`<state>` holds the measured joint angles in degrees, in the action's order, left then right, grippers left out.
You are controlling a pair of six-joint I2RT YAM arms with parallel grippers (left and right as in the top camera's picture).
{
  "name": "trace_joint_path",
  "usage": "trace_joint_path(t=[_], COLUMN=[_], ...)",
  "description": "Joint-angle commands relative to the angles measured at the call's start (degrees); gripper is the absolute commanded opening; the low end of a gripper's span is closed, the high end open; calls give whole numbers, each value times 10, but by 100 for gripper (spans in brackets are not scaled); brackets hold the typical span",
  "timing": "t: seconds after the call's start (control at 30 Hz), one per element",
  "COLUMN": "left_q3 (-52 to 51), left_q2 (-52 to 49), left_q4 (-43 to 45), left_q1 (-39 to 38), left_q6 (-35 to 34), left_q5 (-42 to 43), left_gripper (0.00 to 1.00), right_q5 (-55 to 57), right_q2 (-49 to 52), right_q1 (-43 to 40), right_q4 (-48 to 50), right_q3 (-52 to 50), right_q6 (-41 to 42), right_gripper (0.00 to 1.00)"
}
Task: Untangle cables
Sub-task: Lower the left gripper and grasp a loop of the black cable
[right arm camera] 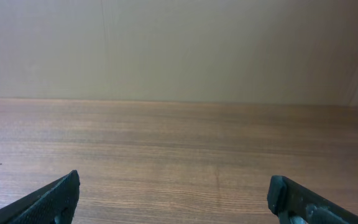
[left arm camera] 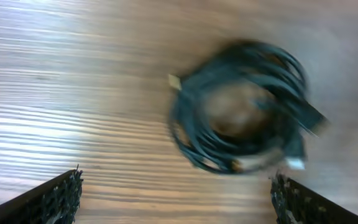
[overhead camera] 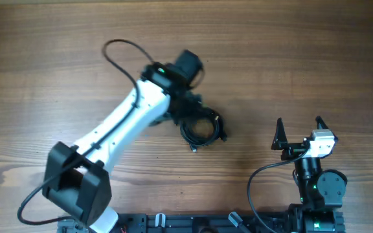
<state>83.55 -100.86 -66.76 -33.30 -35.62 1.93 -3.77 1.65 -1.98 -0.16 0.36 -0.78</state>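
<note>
The coil's edge (overhead camera: pixel 184 132) (left arm camera: pixel 179 135) beside the light plug tip is below the fingers of my open left gripper, which have only bare wood between them, so that gripper should move down onto it next.
The cables (overhead camera: pixel 203 131) lie as one small coil of thin black cords on the wooden table, just right of centre. In the left wrist view the coil (left arm camera: pixel 247 109) is blurred, with a light plug tip (left arm camera: pixel 174 79) sticking out at its left. My left gripper (overhead camera: pixel 196 113) hovers over the coil's far edge, open. Its fingertips (left arm camera: pixel 58 198) stand wide apart with the coil ahead of them and only bare wood between them. My right gripper (overhead camera: pixel 300 131) is open near the table's right front, well apart from the coil. Its fingers (right arm camera: pixel 45 202) frame bare table.
The left arm's own thick black cable (overhead camera: pixel 118 48) loops over the table at the back left. The right arm's cable (overhead camera: pixel 256 188) curves beside its base. A black mounting rail (overhead camera: pixel 193 223) runs along the front edge. A plain wall (right arm camera: pixel 179 43) rises behind the table.
</note>
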Motion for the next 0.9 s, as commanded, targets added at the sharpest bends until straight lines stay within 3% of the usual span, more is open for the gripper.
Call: trace_joint_path(t=[0.0, 0.17, 0.57, 0.87], left_q3=[-8, -76, -80, -84], left_q2=[-5, -5, -12, -42], left_q4=[16, 88, 124, 124], left_q1=[36, 23, -9, 0], left_q6=[86, 82, 80, 78], left_q5=[67, 81, 82, 19], left_gripper=[100, 100, 100, 100], right_q5=[8, 8, 8, 8], right_q2=[0, 0, 0, 0], right_q1=[-1, -1, -1, -1], right_q4=[2, 2, 2, 2], right_q3=[-1, -1, -1, -1], right_q6=[-7, -7, -7, -7], right_gripper=[100, 100, 100, 100])
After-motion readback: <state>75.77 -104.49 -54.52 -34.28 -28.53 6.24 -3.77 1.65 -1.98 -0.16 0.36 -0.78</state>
